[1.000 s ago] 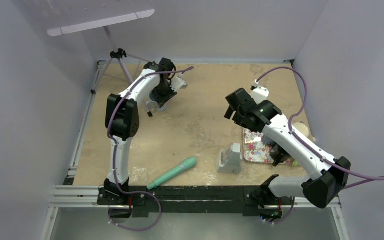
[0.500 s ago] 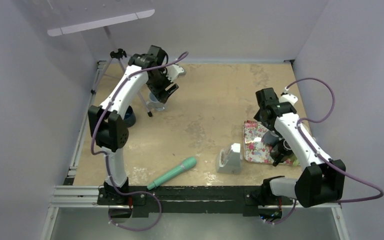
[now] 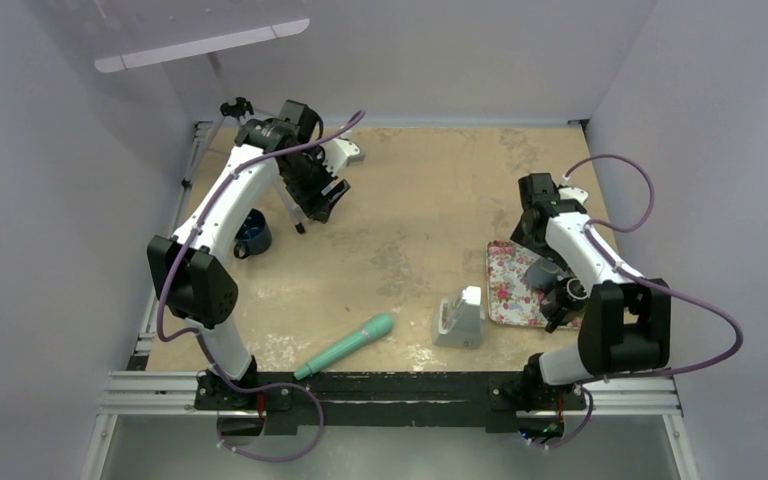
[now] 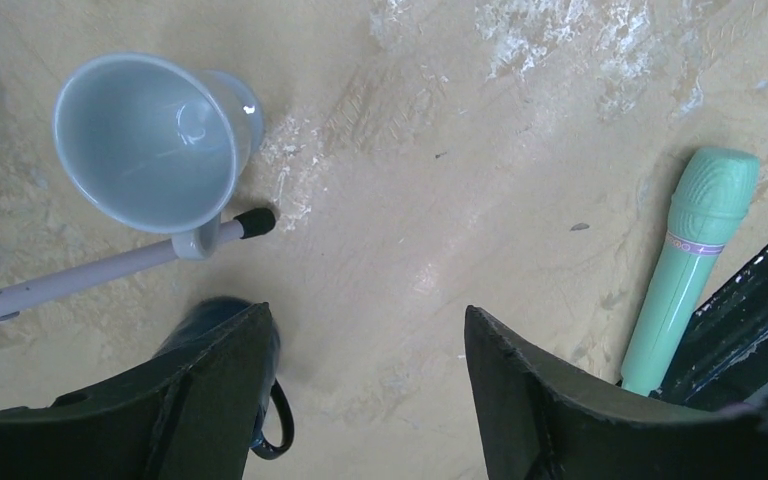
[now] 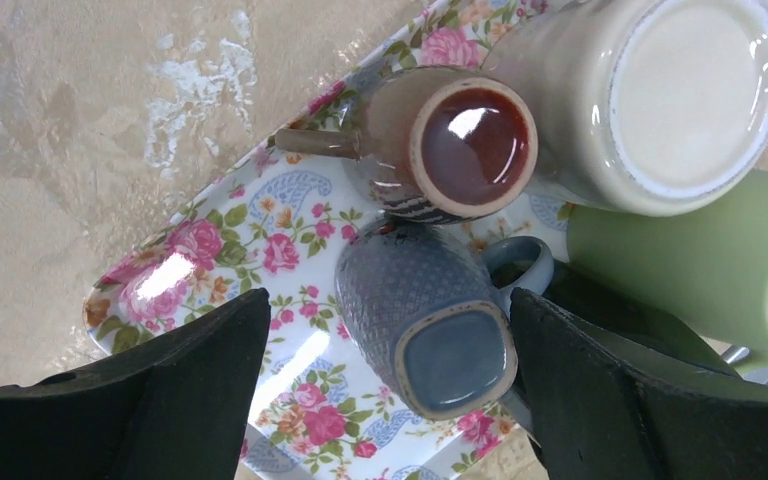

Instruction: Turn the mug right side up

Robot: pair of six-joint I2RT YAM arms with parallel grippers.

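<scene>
I should turn my right gripper next, lower it onto the blue-grey mug's handle (image 5: 539, 266) and close it. The handle stands out from the mug's side as a slim loop.
In the right wrist view a blue-grey textured mug (image 5: 425, 320) stands upside down on a floral tray (image 5: 220, 260), base towards the camera. My right gripper (image 5: 388, 300) is open above it, one jaw on each side, not touching. A brown mug (image 5: 450, 140), a cream mug (image 5: 660, 90) and a green mug (image 5: 700, 260) crowd it. In the top view the right gripper (image 3: 548, 262) hangs over the tray (image 3: 508, 290). My left gripper (image 3: 315, 190) is open and empty. A pale grey cup (image 4: 150, 140) stands mouth up below it.
A dark blue mug (image 3: 252, 232) sits at the left, half hidden behind my left finger in the wrist view (image 4: 215, 320). A tripod leg (image 4: 110, 275) runs past the pale cup. A teal microphone (image 3: 345, 345) and a grey block (image 3: 460, 318) lie near the front edge.
My left gripper has let go of the pale cup and drawn back up and left. My right arm has swung right, from the table's middle to above the tray's mugs.
</scene>
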